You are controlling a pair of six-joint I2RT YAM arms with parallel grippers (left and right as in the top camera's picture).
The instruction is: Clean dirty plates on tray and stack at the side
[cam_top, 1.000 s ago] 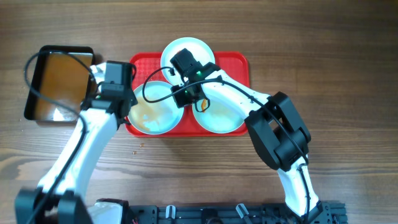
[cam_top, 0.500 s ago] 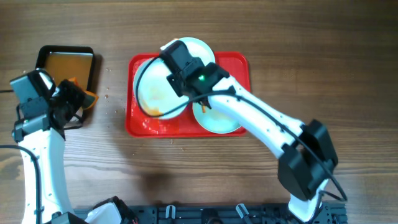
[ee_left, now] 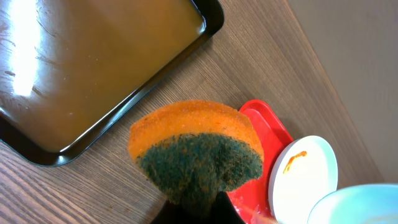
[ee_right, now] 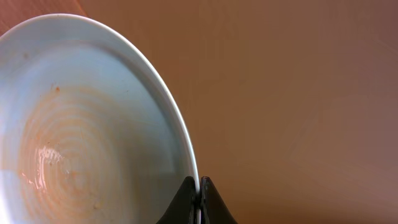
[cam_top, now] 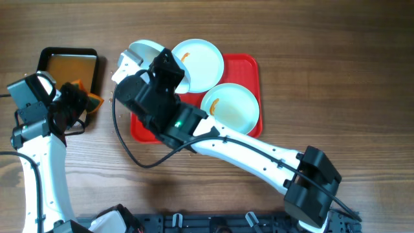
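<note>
My right gripper swings the plate to the right in the overhead view next, levels it and lowers it there. Bare wooden table lies free beyond the tray.
My right gripper is shut on the rim of one white plate and holds it tilted in the air. In the overhead view this plate hangs over the red tray's left edge. It has a faint wet orange film. Two more plates lie on the tray, a far one and a near right one, each with an orange smear. My left gripper is shut on an orange and green sponge, left of the tray.
A black pan of brownish water stands at the far left, beside the sponge; it also shows in the left wrist view. My right arm reaches across the tray's front left part. Bare wooden table lies right of the tray.
My right gripper lifted the plate off the tray and carried it to the left. My left arm drew back from the tray to beside the pan, then stayed still.
</note>
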